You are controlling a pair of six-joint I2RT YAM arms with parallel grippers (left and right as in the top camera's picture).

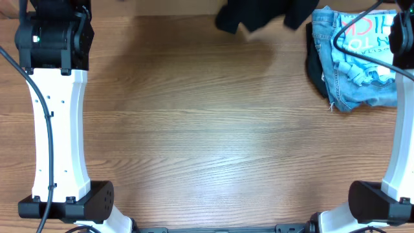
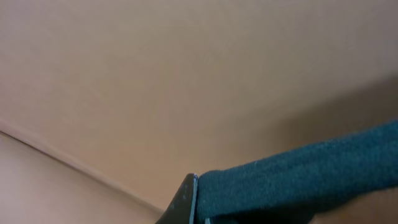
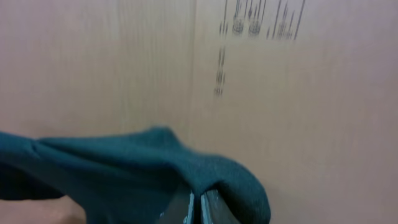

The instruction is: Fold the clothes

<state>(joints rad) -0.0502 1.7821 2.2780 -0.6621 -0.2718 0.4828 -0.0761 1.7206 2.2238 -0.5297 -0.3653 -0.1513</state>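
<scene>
The piece of dark fabric will go on the bare tabletop, clear of other clothes, so my left gripper will move down and back to let go of it there.
The clothes, a dark teal T-shirt (image 1: 259, 16), hang blurred at the table's far edge, partly cut off by the top of the overhead view. In the left wrist view my left gripper (image 2: 198, 208) is shut on a band of the dark fabric (image 2: 298, 174), which stretches away to the right. In the right wrist view my right gripper (image 3: 198, 210) is shut, with the dark fabric (image 3: 124, 168) pinched between the jaws and draped over them to the left. Neither gripper's fingers show in the overhead view.
A light blue printed shirt (image 1: 369, 39) lies on blue denim jeans (image 1: 349, 90) at the back right of the wooden table (image 1: 207, 129). A tan cardboard wall with print (image 3: 261, 25) stands behind. The arm bases (image 1: 65, 200) occupy the near corners.
</scene>
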